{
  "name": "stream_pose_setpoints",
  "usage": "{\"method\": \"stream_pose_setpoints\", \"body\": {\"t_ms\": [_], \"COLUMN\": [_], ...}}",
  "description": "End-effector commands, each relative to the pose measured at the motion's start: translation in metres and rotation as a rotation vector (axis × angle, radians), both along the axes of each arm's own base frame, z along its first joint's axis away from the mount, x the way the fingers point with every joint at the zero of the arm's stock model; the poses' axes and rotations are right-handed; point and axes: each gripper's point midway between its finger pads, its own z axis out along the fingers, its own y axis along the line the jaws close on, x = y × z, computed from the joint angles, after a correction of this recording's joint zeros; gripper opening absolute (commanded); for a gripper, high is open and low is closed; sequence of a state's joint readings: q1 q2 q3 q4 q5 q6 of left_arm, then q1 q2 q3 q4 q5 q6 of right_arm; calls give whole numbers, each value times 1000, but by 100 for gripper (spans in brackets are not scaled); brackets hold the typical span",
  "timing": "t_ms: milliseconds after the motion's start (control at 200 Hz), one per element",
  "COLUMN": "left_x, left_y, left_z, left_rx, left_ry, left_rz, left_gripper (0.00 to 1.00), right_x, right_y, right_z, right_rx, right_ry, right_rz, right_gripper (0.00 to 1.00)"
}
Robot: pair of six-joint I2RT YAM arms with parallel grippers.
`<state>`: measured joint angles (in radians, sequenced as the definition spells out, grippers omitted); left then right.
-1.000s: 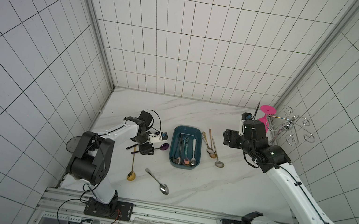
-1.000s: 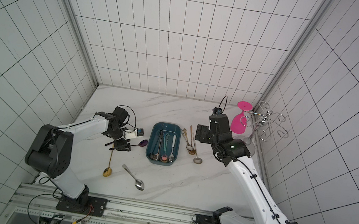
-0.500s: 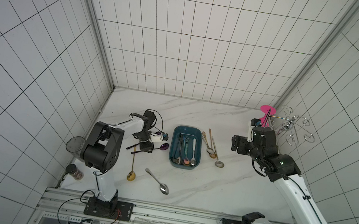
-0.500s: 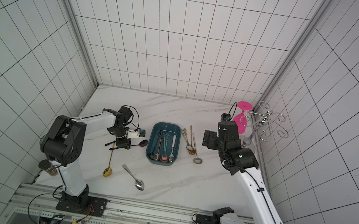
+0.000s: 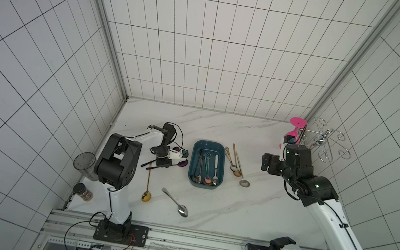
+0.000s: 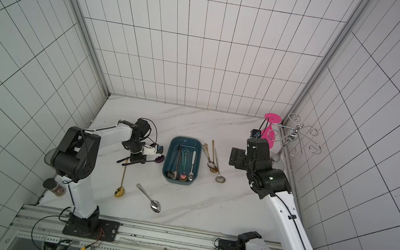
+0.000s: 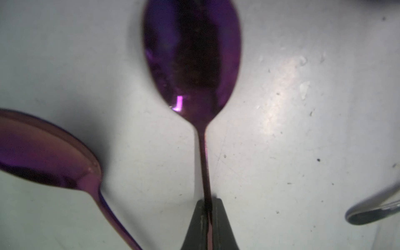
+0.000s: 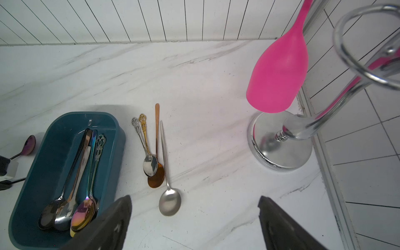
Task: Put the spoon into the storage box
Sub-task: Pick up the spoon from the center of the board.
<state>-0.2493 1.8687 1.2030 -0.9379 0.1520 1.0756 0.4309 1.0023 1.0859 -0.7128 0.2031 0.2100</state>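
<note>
The left gripper will next lift the purple spoon over the storage box's rim, turn it and let it go on top of the spoons in the storage box, which lie beyond that rim.
The storage box is a teal tub in the middle of the marble top, with several spoons lying in it. Just left of it, my left gripper is shut on the thin handle of a purple spoon, low over the table. A second purple spoon lies beside it. My right gripper hangs open and empty, to the right of the box.
A gold spoon and a silver spoon lie in front of the box. Several more spoons lie just right of it. A pink goblet hangs on a chrome rack at the right wall. A clear cup and small jar stand at the left.
My left gripper has closed onto the purple spoon's handle, and the arm's elbow has swung toward the back. My right arm has drawn back to the right, away from the box.
</note>
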Motion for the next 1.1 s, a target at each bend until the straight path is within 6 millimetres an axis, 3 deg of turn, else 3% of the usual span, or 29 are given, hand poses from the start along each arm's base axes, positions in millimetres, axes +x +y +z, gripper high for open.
{"method": "stream_pose_setpoints", "body": {"t_ms": [0, 160, 365, 560, 670, 859, 1094], "left_x": [-5, -4, 1, 11, 29, 50, 56], "left_y": [1, 0, -1, 3, -4, -27, -84], "left_z": [0, 23, 70, 110, 129, 146, 156], "left_rx": [18, 5, -4, 65, 109, 198, 213], "left_ry": [16, -53, -191, -363, -503, -637, -784], "left_rz": [-33, -132, -332, -733, -935, -1270, -1626], "left_gripper": [0, 0, 0, 0, 0, 0, 0], "right_x": [-4, -4, -4, -6, -7, -10, -16], "right_y": [-10, -11, -12, -16, -19, -22, -24], "right_z": [-7, -13, -16, -15, -15, -18, -26], "right_rx": [-30, -26, -22, -29, -41, -39, -30], "right_ry": [12, 27, 31, 26, 27, 27, 40], "right_rz": [-20, -17, -20, -25, -25, -34, -40], "right_gripper": [95, 95, 95, 95, 95, 95, 95]}}
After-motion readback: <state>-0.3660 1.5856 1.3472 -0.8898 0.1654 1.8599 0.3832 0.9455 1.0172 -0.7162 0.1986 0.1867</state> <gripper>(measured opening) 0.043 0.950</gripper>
